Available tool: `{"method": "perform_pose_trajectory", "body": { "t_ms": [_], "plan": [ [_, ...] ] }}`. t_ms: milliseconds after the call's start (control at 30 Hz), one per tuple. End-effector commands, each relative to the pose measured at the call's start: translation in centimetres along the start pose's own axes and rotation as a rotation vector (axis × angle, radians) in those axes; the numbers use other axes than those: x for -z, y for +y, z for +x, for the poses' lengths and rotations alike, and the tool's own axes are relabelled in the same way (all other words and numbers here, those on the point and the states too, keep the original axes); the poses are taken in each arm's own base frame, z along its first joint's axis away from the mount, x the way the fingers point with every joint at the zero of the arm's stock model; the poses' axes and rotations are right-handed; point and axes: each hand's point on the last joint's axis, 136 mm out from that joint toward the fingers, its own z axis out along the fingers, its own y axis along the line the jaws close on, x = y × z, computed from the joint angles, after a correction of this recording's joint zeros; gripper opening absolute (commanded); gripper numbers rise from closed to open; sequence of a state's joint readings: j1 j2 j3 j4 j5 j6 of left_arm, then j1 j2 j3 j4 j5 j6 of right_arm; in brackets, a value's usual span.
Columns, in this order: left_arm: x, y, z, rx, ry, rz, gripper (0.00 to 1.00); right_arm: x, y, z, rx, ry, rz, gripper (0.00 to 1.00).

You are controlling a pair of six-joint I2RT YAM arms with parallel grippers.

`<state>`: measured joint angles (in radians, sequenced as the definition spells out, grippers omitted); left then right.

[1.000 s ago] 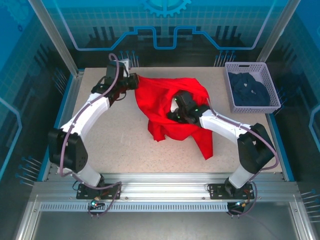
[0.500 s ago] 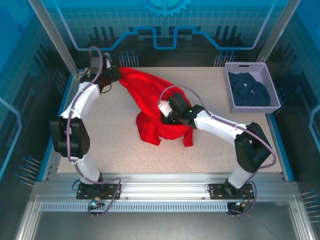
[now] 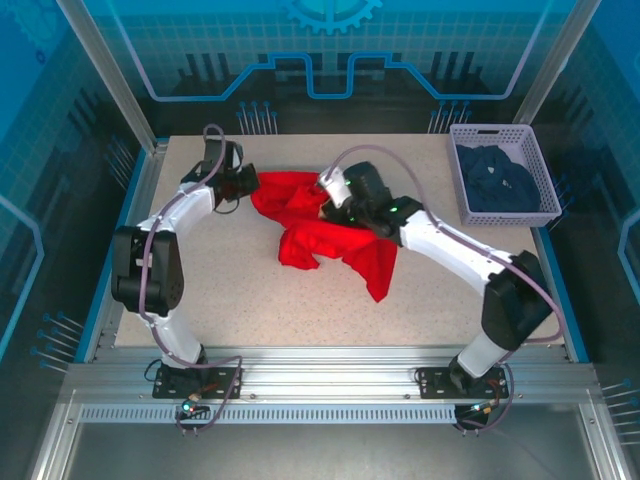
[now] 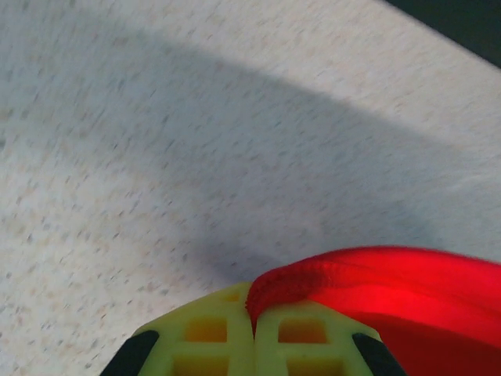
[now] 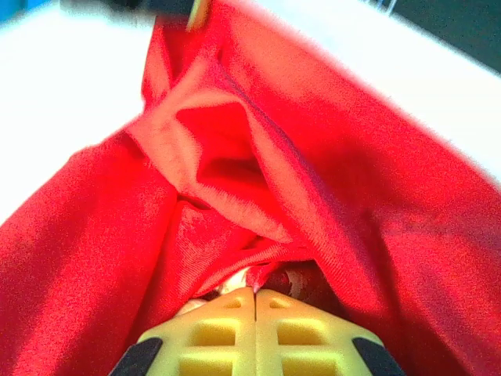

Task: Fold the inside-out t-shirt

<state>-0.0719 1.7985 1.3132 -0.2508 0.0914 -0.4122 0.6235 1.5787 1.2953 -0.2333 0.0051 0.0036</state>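
My left gripper still holds the ribbed edge up above the table, so it will next move down and back toward my base, and release the edge beside the bunched red heap.
The inside-out t-shirt is a bunched heap of bright red cloth on the middle of the table, one flap trailing toward the near right. My left gripper is at the heap's far left corner. In the left wrist view it is shut on a ribbed red edge of the shirt, above the speckled tabletop. My right gripper is at the heap's far side. The right wrist view has it shut on a fold deep in the red cloth, with a pale patch beside the tips.
A white mesh basket at the far right corner holds a dark navy garment. The speckled table lies bare to the left of and in front of the shirt. Blue enclosure walls and metal rails border the table.
The shirt has gone from a wide spread to a tighter bunch. My left gripper moved a little to the left and came down much lower. My right gripper moved left and farther back with its fold.
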Motion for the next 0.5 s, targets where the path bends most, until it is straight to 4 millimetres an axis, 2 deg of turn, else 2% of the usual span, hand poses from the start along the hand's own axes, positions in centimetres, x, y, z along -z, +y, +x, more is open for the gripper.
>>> {"method": "perform_pose_trajectory", "body": {
  "t_ms": [0,100,200,267,367,467],
  "plan": [
    [-0.1,1.0,0.7,0.04,-0.021,0.001,0.0,6.7,-1.2,-8.6,-0.089,-0.363,-0.066,0.0],
    [-1.3,1.3,3.8,0.054,0.019,0.018,0.0,8.4,-1.3,-10.3,-0.158,-0.502,-0.172,0.0],
    [-2.3,2.5,7.1,0.068,0.063,0.006,0.0,8.5,-1.7,-10.8,-0.117,-0.523,-0.137,0.0],
    [-2.3,4.5,7.8,0.101,0.046,-0.037,0.0,8.7,-2.7,-10.8,-0.062,-0.504,-0.066,0.0],
    [-1.4,7.2,7.6,0.211,0.02,-0.046,0.0,9.4,-4.3,-10.3,-0.038,-0.495,-0.026,0.0],
    [-1.3,7.3,7.9,0.206,0.013,-0.051,0.0,9.7,-3.8,-10.3,-0.043,-0.527,-0.097,0.0]
  ]
}}
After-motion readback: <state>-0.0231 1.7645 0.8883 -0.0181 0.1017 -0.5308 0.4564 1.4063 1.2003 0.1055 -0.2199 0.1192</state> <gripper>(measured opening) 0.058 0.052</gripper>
